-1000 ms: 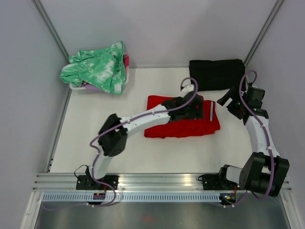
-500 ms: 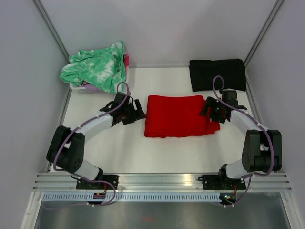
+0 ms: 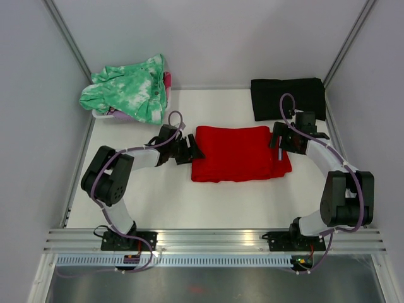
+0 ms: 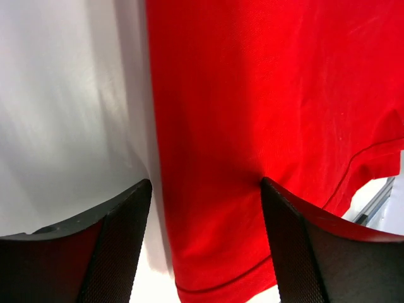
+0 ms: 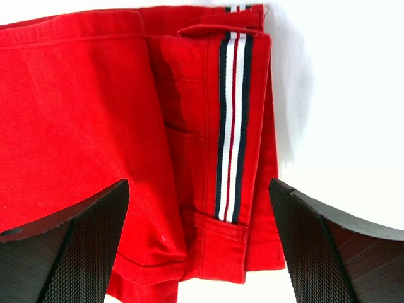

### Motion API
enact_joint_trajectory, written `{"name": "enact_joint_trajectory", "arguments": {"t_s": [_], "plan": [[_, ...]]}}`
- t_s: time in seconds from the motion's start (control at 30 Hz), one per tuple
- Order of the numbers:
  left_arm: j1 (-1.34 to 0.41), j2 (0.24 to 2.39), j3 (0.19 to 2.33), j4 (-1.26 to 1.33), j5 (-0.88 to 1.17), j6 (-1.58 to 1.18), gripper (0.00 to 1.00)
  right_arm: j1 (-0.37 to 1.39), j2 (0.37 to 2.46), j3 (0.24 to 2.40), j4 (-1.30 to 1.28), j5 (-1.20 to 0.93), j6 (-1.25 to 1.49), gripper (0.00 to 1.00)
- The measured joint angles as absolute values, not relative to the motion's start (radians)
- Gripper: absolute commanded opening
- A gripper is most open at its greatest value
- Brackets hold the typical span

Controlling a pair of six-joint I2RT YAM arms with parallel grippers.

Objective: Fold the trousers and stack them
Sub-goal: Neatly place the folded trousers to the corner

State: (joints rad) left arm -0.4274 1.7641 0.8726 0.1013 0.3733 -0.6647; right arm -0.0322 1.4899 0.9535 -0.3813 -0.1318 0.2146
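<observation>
I need to lower my right gripper next onto the near end of the striped side trim (image 3: 280,154) below it, because its open fingers are already on both sides of that trim.
The red trousers (image 3: 237,153) lie folded into a rectangle in the middle of the white table. My left gripper (image 3: 193,151) is open at their left edge; in the left wrist view its fingers (image 4: 120,240) straddle the red fabric edge (image 4: 252,126). My right gripper (image 3: 276,140) is open over their right end, where the striped side trim lies. In the right wrist view the striped white, red and navy side trim (image 5: 232,120) sits between my open fingers (image 5: 82,246), above the red cloth (image 5: 82,113).
A folded black cloth (image 3: 288,97) lies at the back right. A green-and-white mottled garment (image 3: 129,88) is heaped on a bin at the back left. Grey walls close in on both sides.
My left arm pulled back off the trousers and now sits low at their left edge. My right gripper came down from beside the black cloth onto the right end.
</observation>
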Motion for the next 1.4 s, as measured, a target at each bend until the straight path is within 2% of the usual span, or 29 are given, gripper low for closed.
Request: {"name": "enact_joint_trajectory", "arguments": {"t_s": [0.27,0.3,0.37,0.4,0.43,0.47,0.53,0.57,0.6,0.67,0.7,0.9,1.03,1.23,1.4], "plan": [[-0.436,1.818,0.874,0.197,0.423,-0.670,0.58,-0.032,1.556,0.928,-0.299,-0.184,0.188,0.98],[-0.441,1.821,0.875,0.200,0.422,-0.670,0.51,-0.032,1.573,0.913,-0.279,-0.194,0.191,0.98],[-0.450,1.825,0.878,0.198,0.410,-0.668,0.45,-0.036,1.594,0.885,-0.240,-0.213,0.204,0.98],[-0.456,1.829,0.879,0.197,0.402,-0.668,0.36,-0.037,1.601,0.868,-0.219,-0.221,0.214,0.98],[-0.459,1.832,0.882,0.196,0.397,-0.669,0.31,-0.039,1.606,0.853,-0.198,-0.228,0.220,0.97],[-0.463,1.837,0.886,0.192,0.393,-0.666,0.20,-0.040,1.610,0.845,-0.181,-0.231,0.226,0.93],[-0.469,1.845,0.891,0.189,0.392,-0.665,0.05,-0.043,1.612,0.842,-0.165,-0.236,0.235,0.78],[-0.473,1.846,0.894,0.186,0.392,-0.665,0.02,-0.044,1.616,0.839,-0.154,-0.233,0.237,0.65],[-0.474,1.847,0.898,0.181,0.392,-0.664,0.02,-0.046,1.621,0.835,-0.141,-0.231,0.239,0.36],[-0.479,1.847,0.910,0.167,0.392,-0.662,0.02,-0.048,1.627,0.827,-0.118,-0.252,0.255,0.19],[-0.481,1.847,0.919,0.154,0.389,-0.659,0.02,-0.047,1.627,0.827,-0.110,-0.262,0.258,0.00],[-0.488,1.835,0.997,0.025,0.364,-0.616,0.02,-0.047,1.621,0.857,-0.150,-0.273,0.275,0.00],[-0.493,1.786,1.111,-0.090,0.328,-0.583,0.02,-0.038,1.604,0.996,-0.276,-0.259,0.272,0.00],[-0.511,1.808,1.484,-0.133,0.281,-0.575,0.02,-0.066,1.622,1.437,-0.358,-0.253,0.231,0.00],[-0.540,2.044,1.940,-0.067,0.242,-0.582,0.02,-0.199,1.731,1.767,-0.300,-0.294,0.214,0.00]]}}
